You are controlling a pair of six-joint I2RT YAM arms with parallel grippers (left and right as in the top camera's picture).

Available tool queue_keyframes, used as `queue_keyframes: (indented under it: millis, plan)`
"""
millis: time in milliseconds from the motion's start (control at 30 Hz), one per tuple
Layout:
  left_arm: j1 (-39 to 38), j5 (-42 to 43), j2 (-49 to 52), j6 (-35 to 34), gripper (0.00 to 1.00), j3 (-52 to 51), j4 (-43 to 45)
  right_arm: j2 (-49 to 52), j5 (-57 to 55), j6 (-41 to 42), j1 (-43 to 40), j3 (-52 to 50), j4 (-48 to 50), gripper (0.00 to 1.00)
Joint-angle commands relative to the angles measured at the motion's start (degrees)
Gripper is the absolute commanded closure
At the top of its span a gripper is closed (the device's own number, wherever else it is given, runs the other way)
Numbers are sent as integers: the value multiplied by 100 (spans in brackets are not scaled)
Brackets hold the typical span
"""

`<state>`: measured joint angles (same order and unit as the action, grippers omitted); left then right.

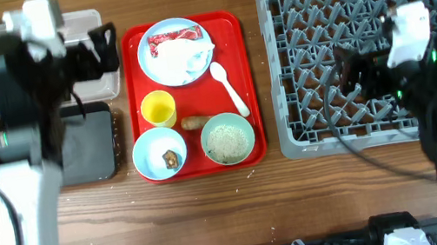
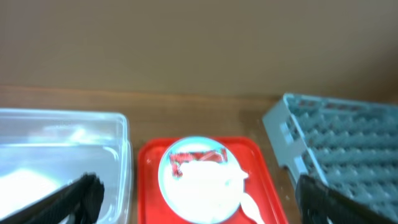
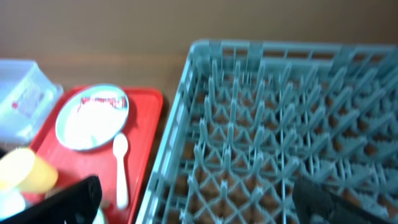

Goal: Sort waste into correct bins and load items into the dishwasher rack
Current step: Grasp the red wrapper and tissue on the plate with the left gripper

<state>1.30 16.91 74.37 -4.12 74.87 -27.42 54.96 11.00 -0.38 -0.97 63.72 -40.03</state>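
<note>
The tissue lies uncovered on the middle of the plate (image 1: 181, 51) by the wrapper, so my left gripper should move from the tub, turn and lower to where the two meet.
On the red tray (image 1: 236, 67) sit a light blue plate (image 1: 181, 51) with the red-and-white wrapper (image 1: 172, 36) and white tissue (image 1: 180, 58), a white spoon (image 1: 229, 87), a yellow cup (image 1: 158, 109), a brown stick (image 1: 193, 124), a bowl with a brown lump (image 1: 160, 153) and a bowl of rice (image 1: 227, 139). The grey rack (image 1: 326, 136) stands right. My left gripper (image 1: 102, 51) is open and empty over the clear tub (image 1: 98, 84). My right gripper (image 1: 350, 73) is open and empty over the rack. The plate (image 2: 199, 180) shows in the left wrist view.
The black tray (image 1: 85, 143) lies in front of the clear tub, partly hidden by my left arm. Bare wooden table runs along the front. The right wrist view shows the rack (image 3: 280, 124), the spoon (image 3: 120, 168) and the yellow cup (image 3: 22, 169).
</note>
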Motion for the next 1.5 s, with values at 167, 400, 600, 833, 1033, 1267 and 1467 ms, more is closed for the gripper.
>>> queue_keyframes:
  millis: [167, 400, 600, 833, 1033, 1267, 1467]
  plan:
    - [-651, 546, 3724, 1384, 0, 4374, -2798, 1497, 570, -63, 2, 1150, -979, 0]
    - [-1239, 409, 5141, 2942, 0, 4494, -3001, 1956, 1154, -52, 2, 1145, -1025, 0]
    - [-1364, 63, 5818, 3807, 0, 4494, -2618, 2218, 1154, -50, 2, 1143, -1073, 0]
    - [-1357, -332, 6325, 5340, 0, 4492, -2592, 2273, 1152, -52, 2, 1141, -1123, 0]
    - [-1394, -393, 6878, 5921, 0, 4492, -2551, 2273, 1152, -50, 2, 1141, -1123, 0]
    - [-1394, -22, 6933, 5897, 78, 4483, -2813, 2273, 1152, 24, 2, 1141, -1121, 0]
    - [-1370, -46, 6902, 4516, 96, 4489, -2896, 2273, 1152, 59, 2, 1141, -1121, 0]
